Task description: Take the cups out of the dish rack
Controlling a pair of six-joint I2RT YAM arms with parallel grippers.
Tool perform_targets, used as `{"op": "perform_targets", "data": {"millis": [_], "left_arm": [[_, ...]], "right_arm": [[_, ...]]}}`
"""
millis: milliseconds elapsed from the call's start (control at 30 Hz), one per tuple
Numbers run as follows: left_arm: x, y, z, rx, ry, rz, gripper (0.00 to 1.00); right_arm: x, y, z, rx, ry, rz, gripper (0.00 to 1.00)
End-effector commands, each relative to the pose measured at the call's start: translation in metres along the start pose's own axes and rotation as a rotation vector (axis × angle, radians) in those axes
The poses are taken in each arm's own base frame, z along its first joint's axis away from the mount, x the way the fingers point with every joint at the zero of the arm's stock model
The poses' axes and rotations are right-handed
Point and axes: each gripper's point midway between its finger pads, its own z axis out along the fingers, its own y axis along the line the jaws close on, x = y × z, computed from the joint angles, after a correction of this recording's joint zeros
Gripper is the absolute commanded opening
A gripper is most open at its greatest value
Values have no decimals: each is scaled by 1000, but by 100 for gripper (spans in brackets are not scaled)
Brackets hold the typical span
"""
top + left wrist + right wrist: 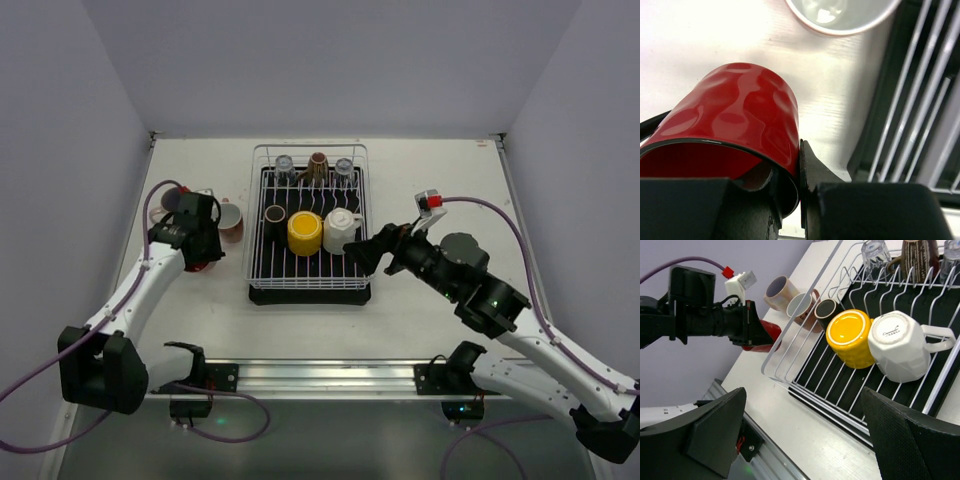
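The red cup (740,120) will go on the empty table beside the white-lined cup, after my left gripper lowers slightly toward the rack (258,262).
The white-wire dish rack (258,262) (785,352) on its black tray holds a yellow cup (305,232) (850,337), a white mug (342,230) (900,345), a dark cup (275,213) (826,310), a brown striped cup (318,165) and two clear glasses (285,165) (344,167). My left gripper (200,255) (800,175) is shut on the wall of a red cup (740,120) (765,335), tilted low over the table left of the rack. My right gripper (358,250) (804,405) hangs open and empty over the rack's front right corner.
Two cups stand on the table left of the rack: a white-lined one (230,218) (840,15) (801,306) and a pink one (160,205) (779,291). The left wall is close behind them. A metal rail (310,375) runs along the near edge.
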Motion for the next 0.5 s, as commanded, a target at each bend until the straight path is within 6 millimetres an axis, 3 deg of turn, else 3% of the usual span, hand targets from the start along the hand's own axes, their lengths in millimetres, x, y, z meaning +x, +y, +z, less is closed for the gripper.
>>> {"op": "perform_targets", "data": {"millis": [0, 267, 433, 467], "left_arm": [[-29, -4, 12, 21, -84, -5, 0], [-20, 7, 57, -80, 19, 7, 2], [-13, 16, 74, -142, 68, 29, 11], [-13, 19, 75, -157, 65, 30, 18]], "right_arm": [[2, -16, -10, 51, -18, -49, 99], [10, -23, -16, 58, -15, -63, 99], [16, -27, -19, 70, 7, -68, 99], [14, -27, -20, 68, -1, -69, 99]]}}
